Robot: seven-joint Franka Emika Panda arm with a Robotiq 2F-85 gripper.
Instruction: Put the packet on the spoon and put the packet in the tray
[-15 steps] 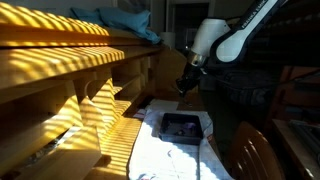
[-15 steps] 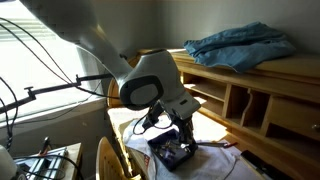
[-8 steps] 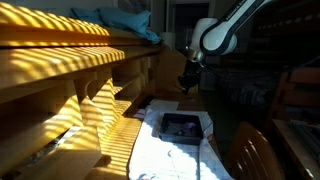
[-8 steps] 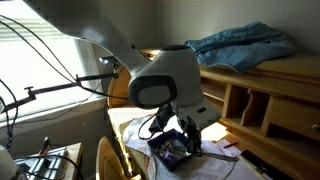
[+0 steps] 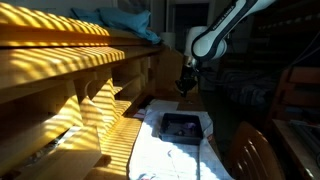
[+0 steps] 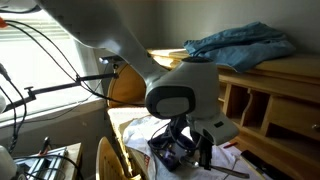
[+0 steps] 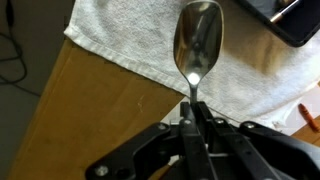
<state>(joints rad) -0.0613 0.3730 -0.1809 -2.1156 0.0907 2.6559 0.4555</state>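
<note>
My gripper still holds the spoon's handle above the cloth, so next it needs to go down toward the white cloth's bare edge beside the tray [image 5: 182, 127] and let go of the handle there.
My gripper [image 7: 192, 112] is shut on the handle of a metal spoon [image 7: 197, 45], whose bowl points away over a white cloth [image 7: 130, 45]. In an exterior view the gripper [image 5: 185, 85] hangs above and behind the dark tray [image 5: 182, 127]. The tray's corner shows at the top right of the wrist view [image 7: 292, 22]. In an exterior view the arm hides part of the tray [image 6: 172, 152]. I see no packet clearly; dark things lie in the tray.
The white cloth [image 5: 170, 155] covers a wooden table [image 7: 85, 120]. A long wooden shelf unit [image 5: 70, 70] runs along one side, with blue cloth [image 6: 240, 45] on top. A wooden chair back [image 5: 255, 150] stands near the table.
The arm has swung over the table with the spoon; the gripper has come down slightly and shifted away from the tray. The tray has not moved.
</note>
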